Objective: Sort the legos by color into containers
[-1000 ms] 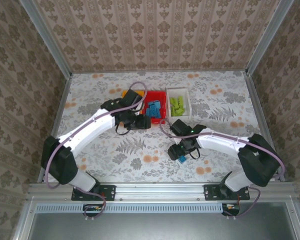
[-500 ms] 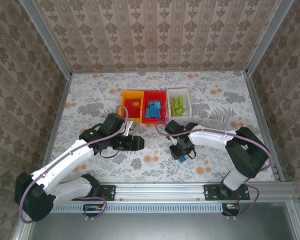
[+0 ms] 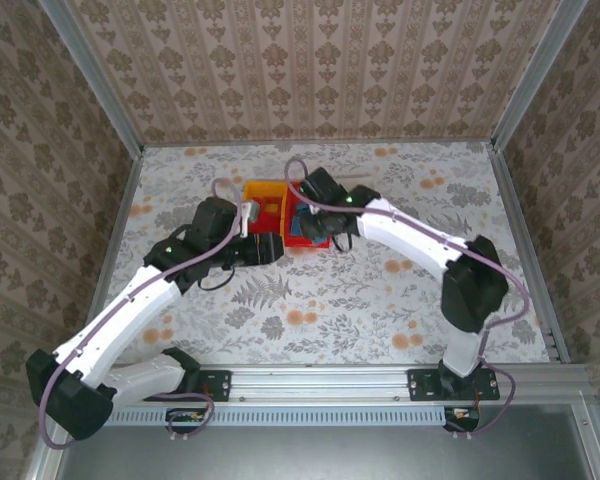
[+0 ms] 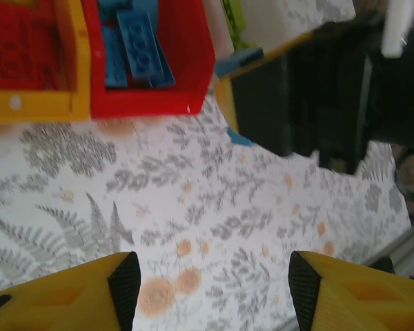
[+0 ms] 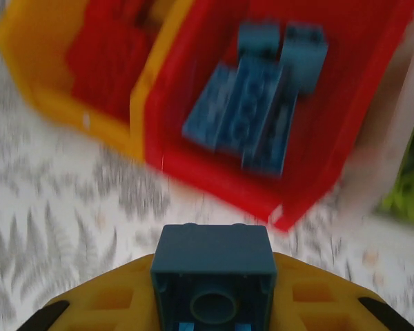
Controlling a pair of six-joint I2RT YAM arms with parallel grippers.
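Observation:
The robot's right gripper will next move outward over the blue legos in the red bin to release the small blue brick (image 5: pixel 214 276), because those legos are outward of the gripper.
My right gripper (image 3: pixel 315 232) is shut on a small blue brick (image 5: pixel 214 276). It hovers just in front of the red bin's (image 5: pixel 317 186) near wall. Several blue legos (image 5: pixel 262 117) lie in that bin. To its left the yellow-orange bin (image 5: pixel 27 62) holds red legos (image 5: pixel 107 55), and lime green legos (image 5: pixel 408 176) show at the far right. My left gripper (image 4: pixel 214 289) is open and empty over bare tablecloth, left of the right one (image 4: pixel 317 103) and in front of both bins (image 4: pixel 145 100). In the top view the right arm hides most of the white bin.
The floral tablecloth (image 3: pixel 330 300) stretches from the bins to the arm bases. Metal frame rails (image 3: pixel 110 240) and patterned walls close in the table's sides and back. Both arms crowd together in front of the bins (image 3: pixel 263 192).
The right gripper shut on the blue brick near the table's front and carried it up to the red bin. The left gripper rose a little, staying near the bins.

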